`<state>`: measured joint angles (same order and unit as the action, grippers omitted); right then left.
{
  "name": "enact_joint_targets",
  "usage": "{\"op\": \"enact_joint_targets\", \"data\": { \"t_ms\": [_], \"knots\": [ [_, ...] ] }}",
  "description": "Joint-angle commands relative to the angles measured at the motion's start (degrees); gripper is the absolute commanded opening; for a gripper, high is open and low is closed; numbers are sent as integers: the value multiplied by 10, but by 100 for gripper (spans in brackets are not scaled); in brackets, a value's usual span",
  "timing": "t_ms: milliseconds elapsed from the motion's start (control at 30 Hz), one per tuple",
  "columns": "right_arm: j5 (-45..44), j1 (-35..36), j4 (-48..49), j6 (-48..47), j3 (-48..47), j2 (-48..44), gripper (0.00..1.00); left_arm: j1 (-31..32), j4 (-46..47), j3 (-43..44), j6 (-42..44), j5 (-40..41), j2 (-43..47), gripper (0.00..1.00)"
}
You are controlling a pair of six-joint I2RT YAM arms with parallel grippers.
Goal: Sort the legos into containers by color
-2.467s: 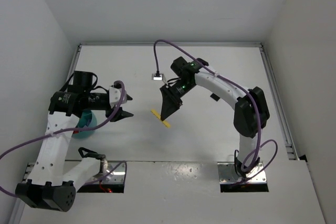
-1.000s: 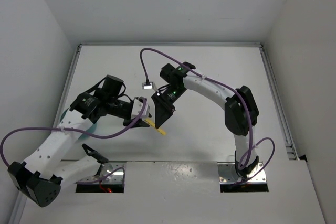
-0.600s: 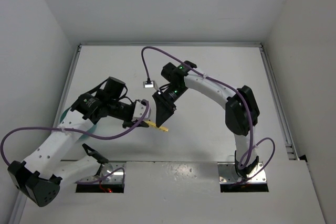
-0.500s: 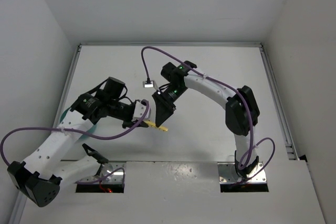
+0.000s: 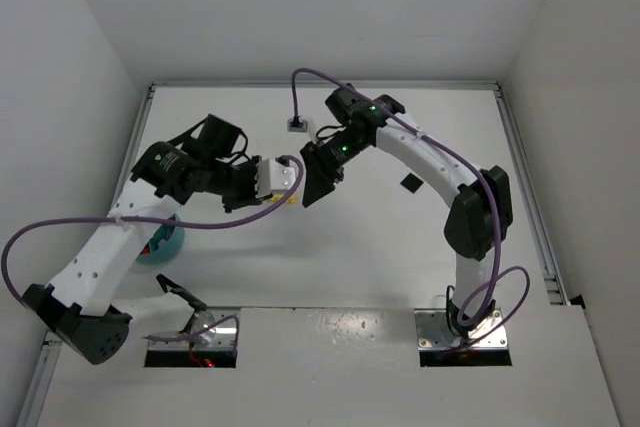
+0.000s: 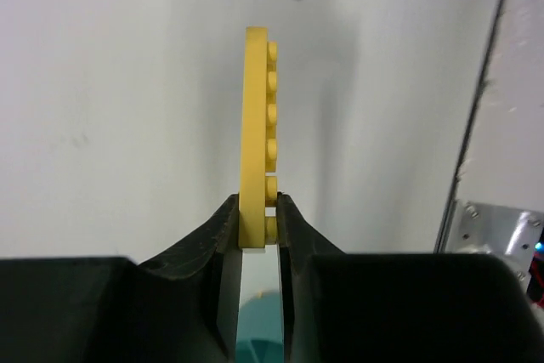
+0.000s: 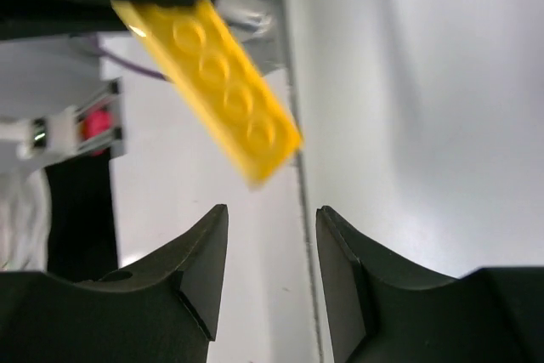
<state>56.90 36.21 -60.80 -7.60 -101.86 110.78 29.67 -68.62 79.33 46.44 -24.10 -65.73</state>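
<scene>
The left gripper next moves to the left in the top view and down over the teal container (image 5: 162,241) to release the yellow lego (image 5: 287,197), since it hangs outside.
A flat yellow lego (image 6: 257,116) stands on edge between my left gripper's (image 6: 257,217) fingertips, which are shut on its lower end. From above, the left gripper (image 5: 281,189) holds that lego (image 5: 287,197) over the table's middle left. My right gripper (image 7: 272,220) is open and empty, and the yellow lego (image 7: 212,40) hangs just beyond its tips, not touching them. In the top view the right gripper (image 5: 308,199) points at the left one, almost tip to tip. The teal container (image 5: 162,241) sits on the table under the left arm and shows between the left fingers (image 6: 257,348).
A small dark object (image 5: 410,184) lies on the table in the bend of the right arm. Purple cables (image 5: 300,87) loop off both arms. A metal rail (image 5: 530,207) runs along the table's right edge, and white walls close in the left, back and right.
The left gripper closed on the yellow lego while the right gripper held it. The right gripper then opened and let go. Both grippers moved toward the back of the table.
</scene>
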Motion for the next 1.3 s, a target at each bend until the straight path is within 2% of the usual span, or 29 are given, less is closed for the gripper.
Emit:
{"op": "enact_joint_targets", "data": {
  "t_ms": [0, 100, 233, 267, 333, 500, 633, 667, 800, 1267],
  "knots": [
    [-99, -19, 59, 42, 4, -43, 46, 1, -62, 26, -4, 149, -26, 3],
    [-131, -36, 67, 47, 27, -57, 46, 1, -62, 21, 13, 236, -9, 2],
    [-124, -54, 79, 47, 55, -63, 46, 1, -62, -3, 35, 344, -9, 2],
    [-116, -54, 79, 47, 55, -68, 46, -4, -62, -17, 35, 382, -9, 2],
    [-110, -60, 84, 47, 70, -74, 46, -19, -62, -22, 55, 403, -4, 2],
    [-99, -65, 84, 47, 76, -74, 46, -74, -62, -72, 102, 516, 23, 3],
    [-81, -65, 84, 47, 76, -74, 46, -161, -62, -59, 182, 523, 42, 3],
    [-81, -65, 84, 47, 76, -74, 46, -161, -62, -59, 195, 523, 47, 3],
    [-81, -65, 84, 47, 81, -69, 46, -238, -62, -46, 235, 517, 60, 3],
    [-76, -65, 78, 42, 92, -85, 46, -370, -62, -111, 312, 486, 98, 3]
  ]
}}
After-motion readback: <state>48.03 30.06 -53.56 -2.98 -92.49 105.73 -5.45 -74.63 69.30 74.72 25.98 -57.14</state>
